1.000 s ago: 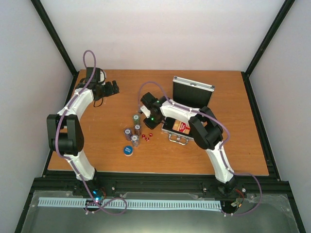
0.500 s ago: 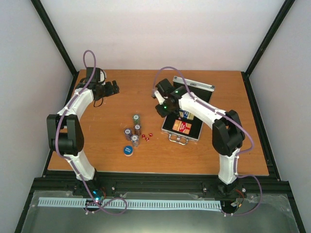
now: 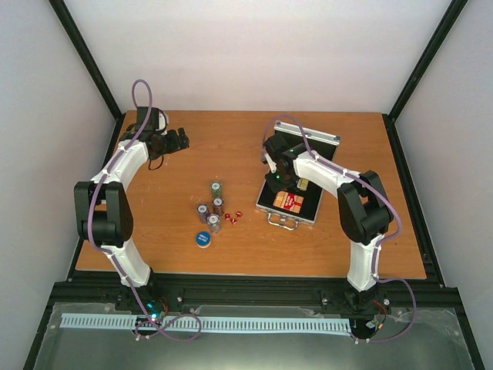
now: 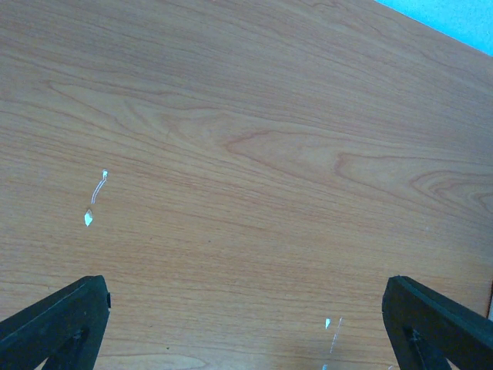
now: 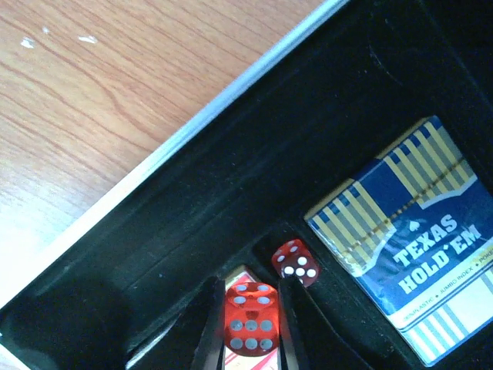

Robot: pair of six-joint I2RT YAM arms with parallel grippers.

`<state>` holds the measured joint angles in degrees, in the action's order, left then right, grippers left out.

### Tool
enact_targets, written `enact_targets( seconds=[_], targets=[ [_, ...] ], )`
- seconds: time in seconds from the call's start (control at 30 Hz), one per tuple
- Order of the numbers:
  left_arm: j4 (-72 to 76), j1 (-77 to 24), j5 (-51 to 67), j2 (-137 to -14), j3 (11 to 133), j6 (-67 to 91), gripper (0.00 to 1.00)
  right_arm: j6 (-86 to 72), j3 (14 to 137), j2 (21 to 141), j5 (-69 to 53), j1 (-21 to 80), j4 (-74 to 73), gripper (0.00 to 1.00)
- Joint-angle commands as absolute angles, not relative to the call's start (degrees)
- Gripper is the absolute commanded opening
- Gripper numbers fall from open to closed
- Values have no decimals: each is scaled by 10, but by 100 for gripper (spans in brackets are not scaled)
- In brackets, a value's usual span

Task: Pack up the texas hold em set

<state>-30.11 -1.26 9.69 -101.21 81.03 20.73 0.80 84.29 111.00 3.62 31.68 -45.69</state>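
Next, my right gripper lowers and shifts toward the Texas Hold'em card box (image 5: pixel 416 247), over the slot beside it, since one red die already lies there.
The silver case (image 3: pixel 271 206) lies open at centre right, its lid (image 3: pixel 306 143) upright. My right gripper (image 3: pixel 273 171) hangs over the case's far left part, shut on a red die (image 5: pixel 251 319). A second red die (image 5: pixel 296 261) lies in a small slot of the black lining (image 5: pixel 231 177), beside a blue-yellow Texas Hold'em card box (image 5: pixel 416 247). A red card box (image 3: pixel 290 202) lies in the case. Short chip stacks (image 3: pixel 212 204), loose red dice (image 3: pixel 233 216) and a blue disc (image 3: pixel 203 239) sit on the table. My left gripper (image 3: pixel 182 139) is open and empty at the far left.
The wooden table (image 3: pixel 154 231) is framed by black rails and white walls. The left wrist view shows mostly bare wood (image 4: pixel 246 154) with small white marks (image 4: pixel 94 200), and a bright blue patch in the top right corner.
My right arm has swung from the dice beside the chip stacks to the right and back, carrying a die over the open case. The left arm has not moved.
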Motion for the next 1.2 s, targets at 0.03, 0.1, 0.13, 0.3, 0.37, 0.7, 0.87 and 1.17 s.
enact_targets(
  seconds=[0.03,0.1,0.13,0.3,0.37,0.7,0.87,1.17],
  targets=[
    [-305,-5,100,-1003,819,196,100,4,814,1105,61,303,-435,10],
    [-305,-6,99,-1001,816,197,100,2,804,1101,68,299,-431,10],
    [-304,-6,100,-1000,814,198,100,2,797,1099,71,296,-428,10],
    [-302,-6,100,-1000,810,201,100,0,777,1093,76,284,-414,10],
    [-301,-6,101,-1001,810,203,100,0,773,1094,77,280,-411,10],
    [-300,-6,99,-1002,808,208,100,6,773,1098,82,269,-403,23],
    [-299,-6,99,-1001,808,211,100,10,771,1078,71,269,-399,48],
    [-301,-6,95,-1006,812,212,100,0,803,1047,-7,296,-442,54]
  ],
)
